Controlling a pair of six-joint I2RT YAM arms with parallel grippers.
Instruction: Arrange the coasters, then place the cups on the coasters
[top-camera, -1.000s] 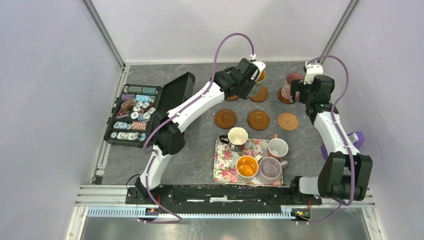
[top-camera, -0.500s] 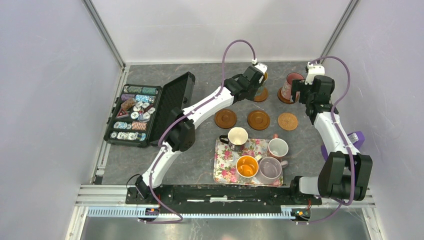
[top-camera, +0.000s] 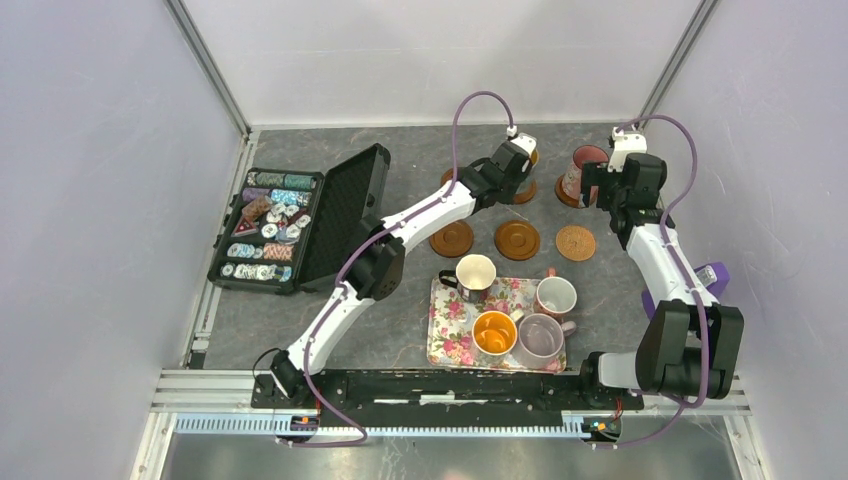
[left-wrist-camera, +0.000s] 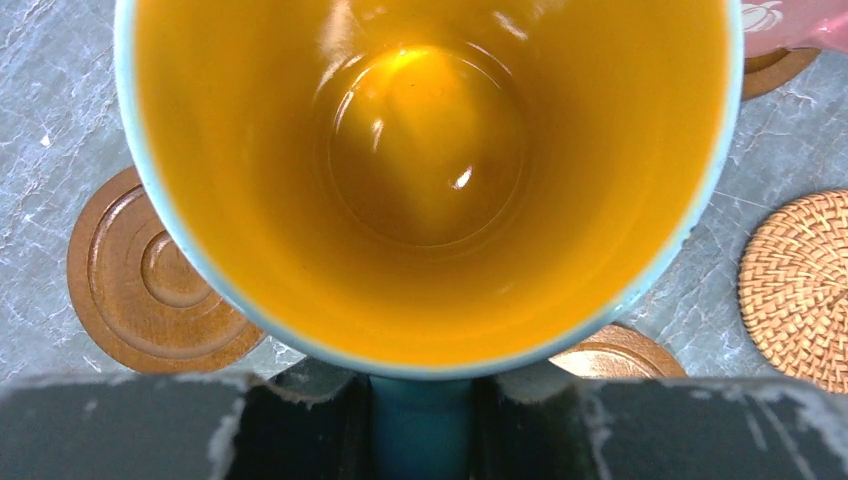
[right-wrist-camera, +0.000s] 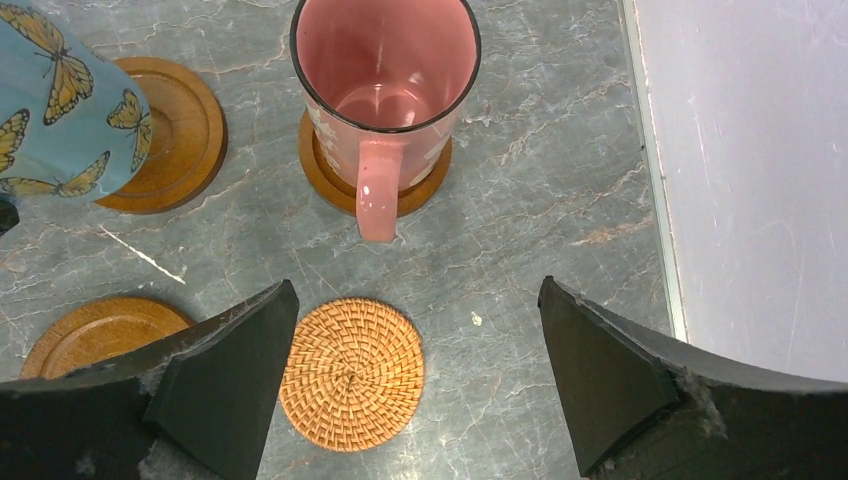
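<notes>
The cup comes down next onto the brown coaster (top-camera: 525, 194) beside the pink cup's, which lies below my left gripper. My left gripper then releases the handle.
My left gripper (left-wrist-camera: 420, 400) is shut on the handle of a blue butterfly cup (left-wrist-camera: 430, 160) with an orange lining, which fills the left wrist view. In the top view that cup (top-camera: 528, 160) hangs at the back middle over a brown coaster (top-camera: 520, 192); whether they touch is hidden. A pink cup (right-wrist-camera: 385, 70) stands on another brown coaster (right-wrist-camera: 325, 175). My right gripper (right-wrist-camera: 417, 290) is open just in front of it, above the tan woven coaster (right-wrist-camera: 350, 375). Two brown coasters (top-camera: 452, 238) (top-camera: 517, 240) lie bare in the front row.
A floral tray (top-camera: 445, 345) near the arm bases carries several cups: a black one (top-camera: 475, 272), a white-pink one (top-camera: 555, 296), an orange-lined one (top-camera: 494, 332) and a lilac one (top-camera: 540, 338). An open black case of poker chips (top-camera: 270, 225) lies at the left.
The left arm has moved to the right and slightly to the front, bringing the blue cup lower over the back middle coaster. The right arm has stayed where it was.
</notes>
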